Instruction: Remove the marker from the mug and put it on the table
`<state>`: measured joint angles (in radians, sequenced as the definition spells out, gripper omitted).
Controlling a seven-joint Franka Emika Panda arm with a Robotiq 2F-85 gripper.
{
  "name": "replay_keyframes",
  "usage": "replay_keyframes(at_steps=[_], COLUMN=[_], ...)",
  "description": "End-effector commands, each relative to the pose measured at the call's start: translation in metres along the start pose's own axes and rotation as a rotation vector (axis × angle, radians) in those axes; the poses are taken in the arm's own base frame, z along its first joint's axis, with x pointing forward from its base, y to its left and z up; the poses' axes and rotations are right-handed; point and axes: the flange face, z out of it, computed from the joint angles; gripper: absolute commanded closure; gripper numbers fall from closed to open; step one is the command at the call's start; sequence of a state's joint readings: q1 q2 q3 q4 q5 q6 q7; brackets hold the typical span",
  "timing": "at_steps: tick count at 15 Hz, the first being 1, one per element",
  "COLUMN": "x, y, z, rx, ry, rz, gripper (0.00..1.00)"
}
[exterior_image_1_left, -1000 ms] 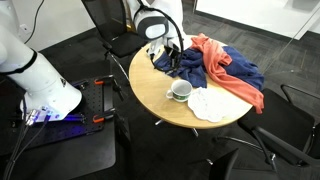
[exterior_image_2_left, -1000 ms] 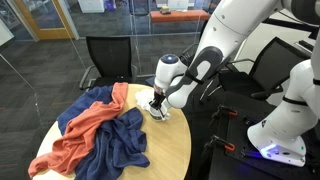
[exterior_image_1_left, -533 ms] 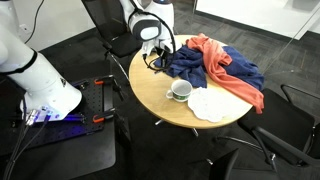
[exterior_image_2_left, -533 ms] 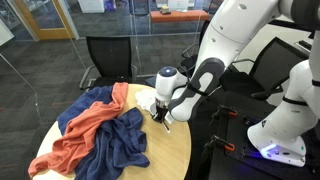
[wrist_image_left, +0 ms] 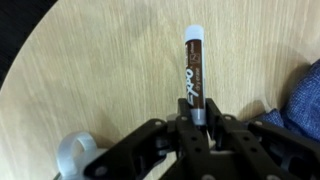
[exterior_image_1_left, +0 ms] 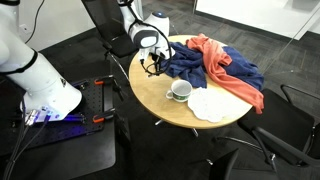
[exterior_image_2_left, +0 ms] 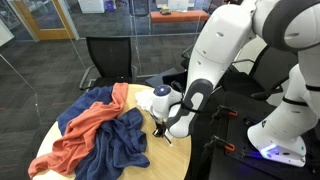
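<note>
The bare wood between mug [exterior_image_1_left: 180,91] and blue cloth lies clear just below. Next I will lower my gripper a little and release the marker's lower end there.
My gripper [wrist_image_left: 200,122] is shut on the lower end of the marker [wrist_image_left: 193,70], a dark pen with white lettering and a white tip. The marker points away from the jaws, close over the light wood table [wrist_image_left: 110,60]. In both exterior views the gripper [exterior_image_1_left: 152,66] [exterior_image_2_left: 163,131] is low over the table [exterior_image_1_left: 160,105] [exterior_image_2_left: 172,160] near its edge. The white mug [exterior_image_1_left: 180,91] stands mid-table, apart from the gripper. Its pale handle [wrist_image_left: 76,156] shows at the lower left of the wrist view.
A heap of blue and orange cloth [exterior_image_1_left: 215,62] [exterior_image_2_left: 95,135] covers the far half of the table, and its blue edge [wrist_image_left: 305,95] lies close to the gripper. A flat white cloth [exterior_image_1_left: 210,104] lies beside the mug. Office chairs [exterior_image_2_left: 105,58] surround the table.
The gripper has moved with the marker away from the cloth heap towards the table's edge, and has come down closer to the wood.
</note>
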<state>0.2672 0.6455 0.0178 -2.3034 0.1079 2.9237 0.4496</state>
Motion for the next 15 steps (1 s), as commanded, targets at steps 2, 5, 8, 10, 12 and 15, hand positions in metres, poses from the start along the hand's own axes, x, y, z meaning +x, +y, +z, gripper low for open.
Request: replay_keyframes(at_steps=[2, 5, 8, 10, 12, 15], x=[0.015, 0.022, 0.028, 0.029, 0.028, 0.025], y=[-0.019, -0.026, -0.031, -0.032, -0.033, -0.034], z=[0.031, 0.045, 0.05, 0.045, 0.037, 0.025], rx=[-0.006, -0.012, -0.021, -0.023, -0.025, -0.021], ry=[-0.01, -0.01, 0.006, 0.028, 0.046, 0.065], rz=[-0.04, -0.046, -0.052, -0.059, -0.064, -0.07], gripper=[0.95, 0.95, 0.94, 0.53, 0.39, 0.17])
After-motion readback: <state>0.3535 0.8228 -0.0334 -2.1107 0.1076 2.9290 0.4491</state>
